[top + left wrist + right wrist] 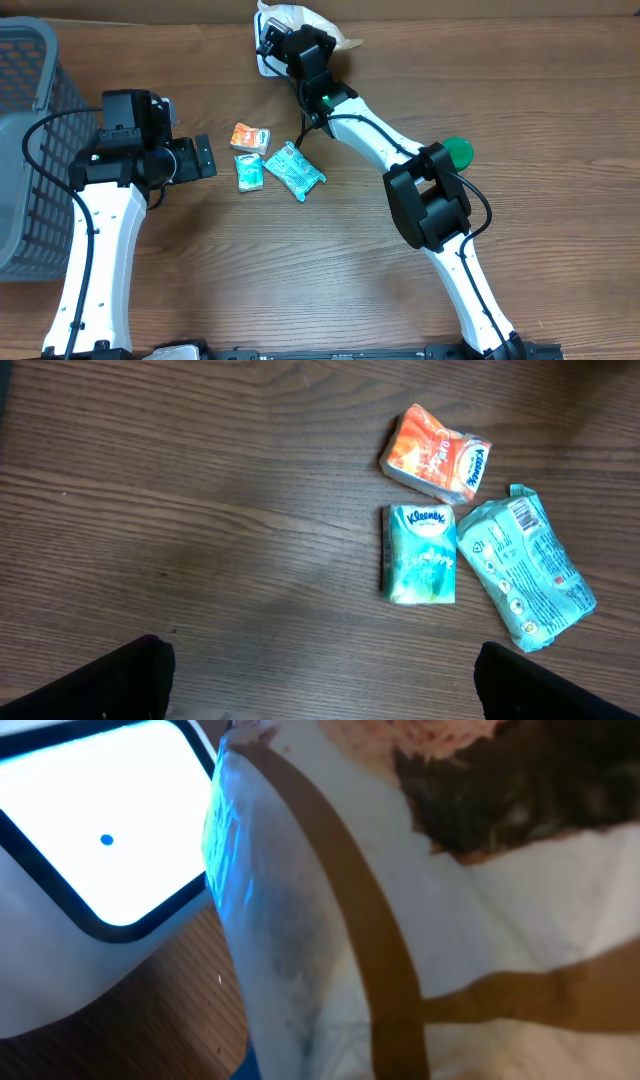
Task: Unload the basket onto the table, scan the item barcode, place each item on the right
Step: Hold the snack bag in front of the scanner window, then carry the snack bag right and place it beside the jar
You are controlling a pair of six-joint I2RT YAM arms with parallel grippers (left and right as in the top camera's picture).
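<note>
The robot needs to swing its right gripper back and to the right in the overhead view to let go of the packet by the green round object, where bare wood shows.
A white packet with brown bands [302,18] is at the table's far edge, and my right gripper [283,45] is shut on it. In the right wrist view the packet [400,920] fills most of the picture and hides the fingers. Bluish light falls on its left edge. Right beside it is the scanner [90,850], whose window glows white with a blue dot; from overhead the scanner [265,66] shows as a white corner under the gripper. My left gripper [200,157] [320,665] stands open above bare wood, left of the small packs, with nothing in it.
An orange tissue pack [250,137] [436,452], a green Kleenex pack [249,172] [420,553] and a teal packet [294,171] [525,570] lie mid-table. A grey mesh basket [25,150] stands at the left edge. A green round object [460,152] sits behind the right arm.
</note>
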